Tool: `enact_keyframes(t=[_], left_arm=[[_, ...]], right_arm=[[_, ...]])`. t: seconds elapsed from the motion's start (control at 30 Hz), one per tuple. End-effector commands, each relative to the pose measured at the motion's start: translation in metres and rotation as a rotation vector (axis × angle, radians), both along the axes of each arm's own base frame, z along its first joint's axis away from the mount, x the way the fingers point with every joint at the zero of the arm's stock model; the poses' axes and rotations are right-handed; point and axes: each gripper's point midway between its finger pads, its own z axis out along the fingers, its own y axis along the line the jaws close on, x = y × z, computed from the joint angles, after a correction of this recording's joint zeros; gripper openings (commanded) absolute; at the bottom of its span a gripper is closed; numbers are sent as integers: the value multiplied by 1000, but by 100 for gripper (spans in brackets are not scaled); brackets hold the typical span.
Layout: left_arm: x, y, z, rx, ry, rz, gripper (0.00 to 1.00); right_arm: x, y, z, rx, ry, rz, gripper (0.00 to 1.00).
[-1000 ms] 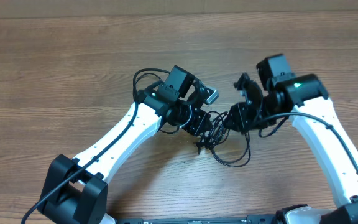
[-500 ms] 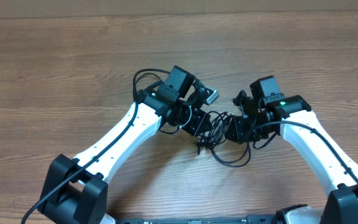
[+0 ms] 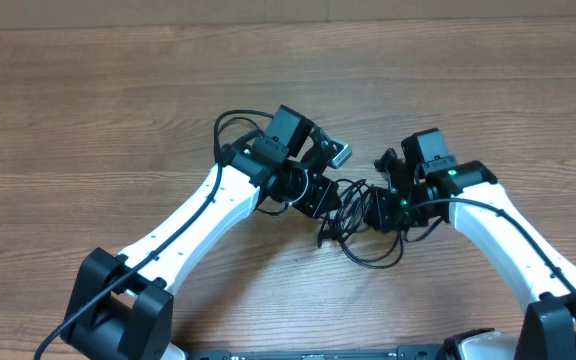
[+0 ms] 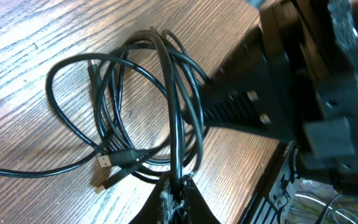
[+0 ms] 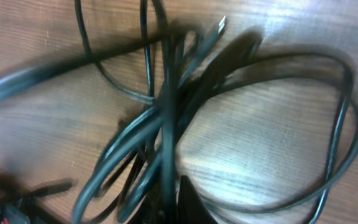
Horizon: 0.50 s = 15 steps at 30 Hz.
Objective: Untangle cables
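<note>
Bare table lies to the left of the tangle in the overhead view. My left gripper should next pull its piece of cable out of the tangle that way and release it.
The cables (image 3: 353, 222) are a tangle of thin black cords on the wooden table between my two grippers, with one loop trailing toward the front. In the left wrist view the cables (image 4: 135, 106) form overlapping loops with two small plug tips near the bottom left. My left gripper (image 3: 320, 200) is shut on a strand of the cables (image 4: 178, 186) at the tangle's left side. My right gripper (image 3: 380, 208) is at the tangle's right side, shut on strands of the cables (image 5: 166, 155), which look blurred in the right wrist view.
The wooden table (image 3: 118, 120) extends all round. The other arm's dark body (image 4: 303, 81) fills the right of the left wrist view. A thick black wire (image 3: 230, 125) loops behind the left arm's wrist.
My right arm has swung down and left toward the tangle and lowered onto it. The left arm has stayed in place, still holding its strand.
</note>
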Motion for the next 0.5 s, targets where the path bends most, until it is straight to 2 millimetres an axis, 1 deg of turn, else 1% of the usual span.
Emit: enact_keyframes(t=[0.0, 0.03, 0.1, 0.13, 0.2, 0.27, 0.3, 0.33, 0.4, 0.47], left_arm=[[-2, 0, 5, -4, -14, -1, 4], [-2, 0, 5, -4, -15, -2, 5], [-2, 0, 5, -4, -15, -2, 4], [-2, 0, 5, -4, -14, -1, 5], [-2, 0, 5, -4, -15, -2, 4], [-2, 0, 5, -4, -14, -1, 4], [-3, 0, 5, -4, -14, -2, 4], [-2, 0, 5, -4, -14, -1, 4], [-2, 0, 5, -3, -15, -1, 4], [3, 5, 1, 32, -33, 27, 4]], right_arm=[[12, 9, 48, 39, -33, 22, 4], [13, 9, 61, 37, -33, 30, 4], [16, 10, 97, 41, -51, 33, 4], [19, 10, 121, 48, -77, 33, 4], [27, 13, 161, 67, -153, 34, 4], [36, 15, 177, 82, -213, 35, 4], [42, 18, 180, 100, -240, 38, 4], [46, 26, 184, 138, -261, 48, 4], [46, 34, 187, 183, -269, 66, 4], [43, 42, 187, 216, -261, 85, 4]])
